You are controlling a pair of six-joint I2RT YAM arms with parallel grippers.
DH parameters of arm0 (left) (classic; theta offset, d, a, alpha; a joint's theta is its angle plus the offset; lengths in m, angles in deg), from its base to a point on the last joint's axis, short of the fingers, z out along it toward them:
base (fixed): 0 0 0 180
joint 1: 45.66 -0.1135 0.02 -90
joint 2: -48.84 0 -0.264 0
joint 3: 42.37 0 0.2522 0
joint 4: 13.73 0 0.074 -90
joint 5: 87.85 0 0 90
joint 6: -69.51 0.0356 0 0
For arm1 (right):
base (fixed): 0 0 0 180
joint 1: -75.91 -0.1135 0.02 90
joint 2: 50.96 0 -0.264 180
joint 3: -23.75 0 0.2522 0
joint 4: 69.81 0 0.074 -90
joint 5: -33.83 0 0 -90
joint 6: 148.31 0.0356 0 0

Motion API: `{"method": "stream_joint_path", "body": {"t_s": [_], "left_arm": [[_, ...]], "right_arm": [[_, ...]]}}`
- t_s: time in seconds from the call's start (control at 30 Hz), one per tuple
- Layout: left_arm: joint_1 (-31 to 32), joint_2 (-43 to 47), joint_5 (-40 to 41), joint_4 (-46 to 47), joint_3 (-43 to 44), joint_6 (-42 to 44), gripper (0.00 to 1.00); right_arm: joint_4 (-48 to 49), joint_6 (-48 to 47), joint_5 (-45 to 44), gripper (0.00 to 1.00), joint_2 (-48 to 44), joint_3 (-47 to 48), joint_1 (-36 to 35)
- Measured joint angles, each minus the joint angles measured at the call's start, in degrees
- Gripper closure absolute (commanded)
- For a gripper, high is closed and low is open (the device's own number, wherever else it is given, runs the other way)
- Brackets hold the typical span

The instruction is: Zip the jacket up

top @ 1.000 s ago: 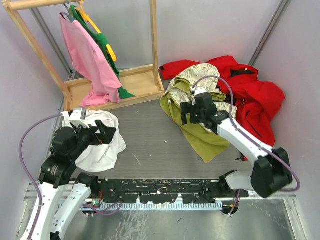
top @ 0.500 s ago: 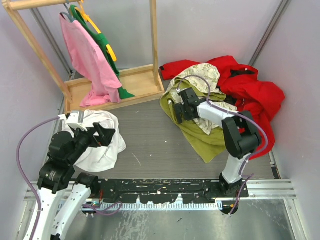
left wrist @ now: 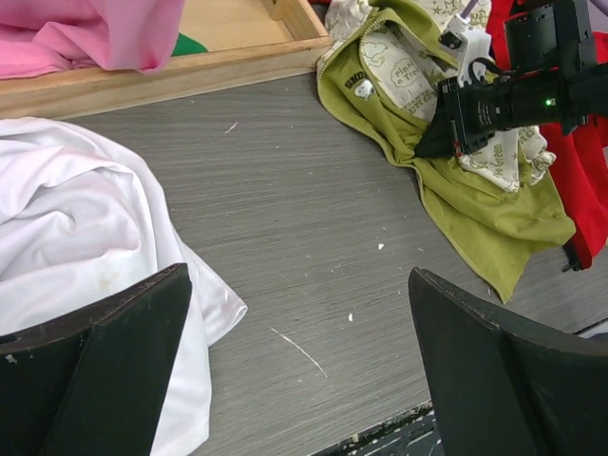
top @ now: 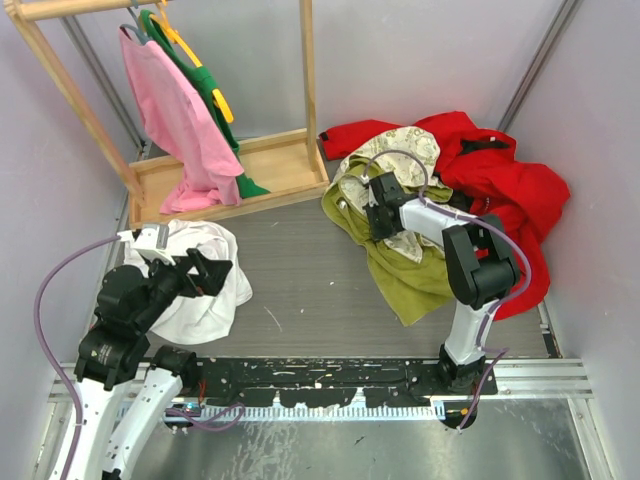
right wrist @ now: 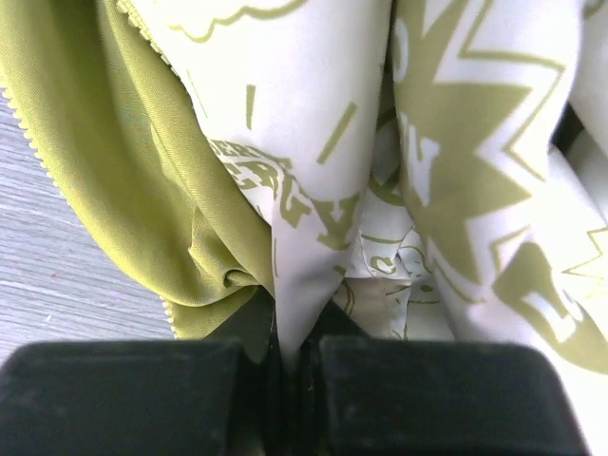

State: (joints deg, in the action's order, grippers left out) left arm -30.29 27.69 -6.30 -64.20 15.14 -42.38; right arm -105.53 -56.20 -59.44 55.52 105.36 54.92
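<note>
My right gripper should go up, carry the fold toward the bare tabletop (top: 318, 252) beside the jacket and let it go, because the jacket (top: 405, 265) lies crumpled half over the red garment.
The jacket (top: 405, 265), olive-green outside and cream with olive prints inside, lies crumpled at the table's back right, half over a red garment. It also shows in the left wrist view (left wrist: 475, 204) and fills the right wrist view (right wrist: 171, 180). My right gripper (top: 381, 220) is down on the jacket's left part, shut on a fold of the cream lining (right wrist: 294, 323) beside the zipper teeth (right wrist: 142, 38). My left gripper (top: 205, 270) hangs open over the white garment's edge at the left, with nothing between its fingers (left wrist: 503, 380).
A red jacket (top: 500, 175) lies under and behind the olive one. A plain white garment (top: 205, 290) lies at the left. A wooden rack (top: 293, 161) with pink and green clothes stands at the back left. Grey walls close in both sides.
My right gripper has closed on a fold of the jacket's lining and the right arm has folded in closer over the jacket. The left arm has barely shifted.
</note>
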Motion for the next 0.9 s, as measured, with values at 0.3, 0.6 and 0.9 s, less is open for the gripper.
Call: {"method": "stream_joint_path", "body": {"t_s": [0.3,0.6,0.9], "left_arm": [[0.00,-0.79,-4.11,0.37,-0.33,-0.04,0.02],[0.04,-5.62,-11.08,4.39,-0.87,-3.37,0.02],[0.15,-10.32,-15.10,12.15,-5.79,-11.02,0.02]], "right_arm": [[0.31,5.05,5.46,0.99,-7.56,0.02,-0.17],[10.60,18.10,12.04,0.99,-17.57,-1.09,-3.65],[21.05,28.94,17.11,0.97,-19.65,-4.35,-6.71]]}}
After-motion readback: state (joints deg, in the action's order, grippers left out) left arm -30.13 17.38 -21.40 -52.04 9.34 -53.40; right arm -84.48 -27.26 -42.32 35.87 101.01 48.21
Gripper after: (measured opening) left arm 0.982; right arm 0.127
